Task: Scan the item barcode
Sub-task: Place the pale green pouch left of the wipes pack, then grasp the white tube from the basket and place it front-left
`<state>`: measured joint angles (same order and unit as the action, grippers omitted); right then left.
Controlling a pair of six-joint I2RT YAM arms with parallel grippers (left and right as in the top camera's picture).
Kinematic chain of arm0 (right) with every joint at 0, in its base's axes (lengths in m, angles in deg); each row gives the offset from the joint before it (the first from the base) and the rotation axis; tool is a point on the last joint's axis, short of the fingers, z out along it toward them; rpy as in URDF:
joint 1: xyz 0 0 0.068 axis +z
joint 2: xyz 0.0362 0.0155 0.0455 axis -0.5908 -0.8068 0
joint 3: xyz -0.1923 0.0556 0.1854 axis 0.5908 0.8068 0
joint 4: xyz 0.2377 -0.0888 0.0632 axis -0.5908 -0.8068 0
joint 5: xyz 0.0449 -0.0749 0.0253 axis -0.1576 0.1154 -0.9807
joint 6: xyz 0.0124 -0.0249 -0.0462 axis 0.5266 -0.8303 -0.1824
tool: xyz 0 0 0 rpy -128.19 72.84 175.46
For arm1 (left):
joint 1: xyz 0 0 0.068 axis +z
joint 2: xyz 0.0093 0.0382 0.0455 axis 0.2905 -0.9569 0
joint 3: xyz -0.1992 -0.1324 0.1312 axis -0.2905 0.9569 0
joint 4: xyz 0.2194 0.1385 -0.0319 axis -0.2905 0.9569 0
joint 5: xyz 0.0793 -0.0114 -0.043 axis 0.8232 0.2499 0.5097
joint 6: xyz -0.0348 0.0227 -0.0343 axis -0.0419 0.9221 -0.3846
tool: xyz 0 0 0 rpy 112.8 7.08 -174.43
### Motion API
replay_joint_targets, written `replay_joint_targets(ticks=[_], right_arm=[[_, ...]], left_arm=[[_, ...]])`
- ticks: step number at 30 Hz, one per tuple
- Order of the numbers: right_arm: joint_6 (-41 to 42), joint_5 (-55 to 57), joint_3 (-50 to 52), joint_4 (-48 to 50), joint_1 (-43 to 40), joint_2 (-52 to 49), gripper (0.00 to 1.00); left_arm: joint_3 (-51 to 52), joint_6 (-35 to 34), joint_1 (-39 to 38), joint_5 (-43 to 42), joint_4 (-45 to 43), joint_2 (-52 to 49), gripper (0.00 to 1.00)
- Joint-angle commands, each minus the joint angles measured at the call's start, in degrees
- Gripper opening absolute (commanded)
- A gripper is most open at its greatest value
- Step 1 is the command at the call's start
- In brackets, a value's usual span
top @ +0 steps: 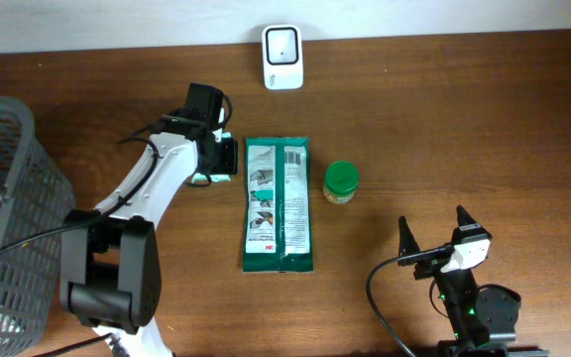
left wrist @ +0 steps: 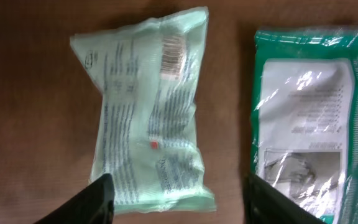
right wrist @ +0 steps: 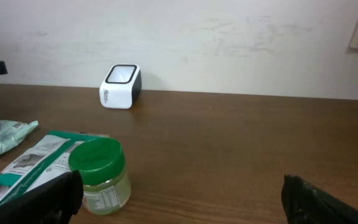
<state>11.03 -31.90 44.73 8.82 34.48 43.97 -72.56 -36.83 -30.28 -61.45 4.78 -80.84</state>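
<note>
My left gripper will next lift and swing to the left in the overhead view, then go down into the grey plastic basket, because the packet (top: 206, 179) is already lying free below.
A pale green packet (left wrist: 145, 112) lies flat on the wooden table with its barcode (left wrist: 174, 53) facing up. My left gripper (left wrist: 179, 190) hovers over the packet's near end, open. Its dark fingers (left wrist: 95, 200) stand wide on either side, apart from the wrapper. From overhead the left gripper (top: 216, 162) covers most of that packet (top: 206, 179). The white scanner (top: 283, 57) stands at the table's back edge, also seen as the scanner (right wrist: 120, 86) against the wall. My right gripper (top: 432, 220) rests open at the front right, holding nothing.
A large green wipes pack (top: 278, 205) lies just right of the left gripper. A green-lidded jar (top: 341, 182) stands beside it, in front of the right gripper (right wrist: 182, 205). A grey plastic basket (top: 3, 218) fills the left edge.
</note>
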Motion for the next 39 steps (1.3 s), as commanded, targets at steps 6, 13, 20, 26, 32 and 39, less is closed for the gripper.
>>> replay_joint_targets(ticks=[6,13,20,26,32,39], right_arm=[[0.0,-0.5,0.3,-0.2,-0.2,0.4,0.98],[0.0,-0.5,0.3,-0.2,-0.2,0.4,0.98],[0.0,-0.5,0.3,-0.2,-0.2,0.4,0.98],[0.0,-0.5,0.3,-0.2,-0.2,0.4,0.98],[0.0,-0.5,0.3,-0.2,-0.2,0.4,0.98],[0.0,-0.5,0.3,-0.2,-0.2,0.4,0.98]], left_arm=[[-23.8,0.4,6.4,0.9,18.1,14.4,0.63],[-26.1,-7.1,33.9,7.5,22.6,27.5,0.6],[-14.5,-10.5,54.1,7.6,20.0,24.2,0.58],[1.6,-10.4,58.3,16.6,11.3,20.9,0.58],[7.4,-6.1,62.7,22.9,6.1,12.8,0.58],[7.5,-4.1,63.8,23.1,4.9,4.1,0.54]])
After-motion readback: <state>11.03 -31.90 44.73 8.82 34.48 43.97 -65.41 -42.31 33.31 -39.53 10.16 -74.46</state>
